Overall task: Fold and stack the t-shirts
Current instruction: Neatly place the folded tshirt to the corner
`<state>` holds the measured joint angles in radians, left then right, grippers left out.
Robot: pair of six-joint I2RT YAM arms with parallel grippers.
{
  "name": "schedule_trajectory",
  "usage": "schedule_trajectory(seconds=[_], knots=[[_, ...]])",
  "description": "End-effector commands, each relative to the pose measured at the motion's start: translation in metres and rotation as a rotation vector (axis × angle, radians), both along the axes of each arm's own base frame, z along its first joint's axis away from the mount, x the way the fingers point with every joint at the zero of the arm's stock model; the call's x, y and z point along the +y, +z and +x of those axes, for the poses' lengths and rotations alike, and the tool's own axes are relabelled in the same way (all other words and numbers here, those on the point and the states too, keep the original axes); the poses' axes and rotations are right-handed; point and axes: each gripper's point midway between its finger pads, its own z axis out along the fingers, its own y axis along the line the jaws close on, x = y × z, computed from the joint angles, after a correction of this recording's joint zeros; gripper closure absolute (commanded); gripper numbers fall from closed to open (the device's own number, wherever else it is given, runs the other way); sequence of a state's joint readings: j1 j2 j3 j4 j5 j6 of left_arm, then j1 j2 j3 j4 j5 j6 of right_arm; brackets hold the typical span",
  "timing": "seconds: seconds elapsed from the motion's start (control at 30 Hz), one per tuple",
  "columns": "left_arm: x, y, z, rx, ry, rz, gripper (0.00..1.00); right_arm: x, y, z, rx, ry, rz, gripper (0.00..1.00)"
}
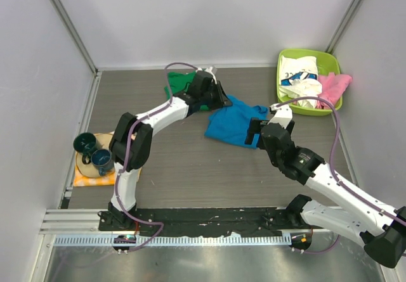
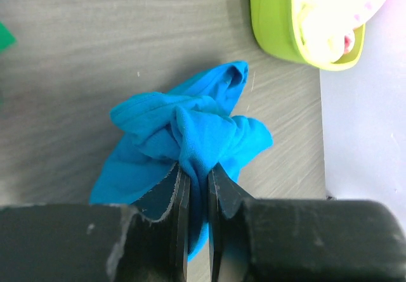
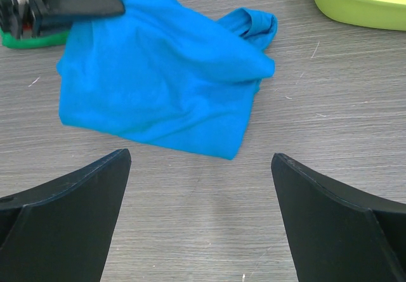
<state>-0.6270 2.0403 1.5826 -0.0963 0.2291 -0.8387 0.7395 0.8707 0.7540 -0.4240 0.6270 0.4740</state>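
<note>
My left gripper next draws the blue t-shirt (image 1: 231, 125) outward across the green t-shirt (image 1: 179, 81) and lets go there, since it still lies beside the green one.
A bright blue t-shirt (image 1: 231, 125) lies crumpled mid-table. My left gripper (image 1: 222, 99) is shut on a bunched fold of the blue t-shirt (image 2: 190, 123), which is pinched between the jaws of the left gripper (image 2: 198, 174). My right gripper (image 3: 201, 158) stands open just short of the near edge of the blue t-shirt (image 3: 158, 73), with nothing between its fingers. A green t-shirt (image 1: 179, 81) lies behind the left arm, partly hidden by it. A white printed t-shirt (image 1: 298, 76) and a pink t-shirt (image 1: 334, 84) sit in the bin.
A lime-green bin (image 1: 330, 57) stands at the back right, close to the right wall. At the left edge, two dark mugs (image 1: 85, 144) rest on an orange-yellow checked cloth (image 1: 89, 177). Walls close in the table on three sides.
</note>
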Motion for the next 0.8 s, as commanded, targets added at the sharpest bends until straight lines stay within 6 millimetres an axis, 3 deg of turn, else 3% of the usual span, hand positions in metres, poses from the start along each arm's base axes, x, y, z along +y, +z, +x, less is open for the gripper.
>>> schedule_trajectory(seconds=[0.0, 0.03, 0.1, 0.27, 0.5, 0.77], knots=[[0.012, 0.024, 0.039, -0.043, 0.022, -0.007, 0.93, 0.002, 0.011, 0.004, -0.042, -0.006, 0.029, 0.00], [0.013, 0.016, 0.044, -0.027, 0.023, 0.001, 0.93, 0.002, 0.010, 0.004, -0.041, -0.008, 0.025, 0.00], [0.018, 0.028, 0.059, -0.052, 0.038, -0.004, 0.93, 0.001, 0.009, 0.004, -0.041, -0.009, 0.022, 0.00], [0.036, 0.032, 0.084, -0.049, 0.081, 0.006, 0.93, 0.000, 0.004, 0.004, -0.034, -0.011, 0.009, 0.00], [0.058, 0.066, 0.116, -0.104, 0.100, -0.005, 0.93, 0.006, -0.007, 0.007, -0.020, 0.001, 0.010, 0.00], [0.077, 0.102, 0.133, -0.129, 0.116, -0.062, 0.93, 0.012, -0.017, 0.011, -0.004, 0.010, 0.009, 0.00]])
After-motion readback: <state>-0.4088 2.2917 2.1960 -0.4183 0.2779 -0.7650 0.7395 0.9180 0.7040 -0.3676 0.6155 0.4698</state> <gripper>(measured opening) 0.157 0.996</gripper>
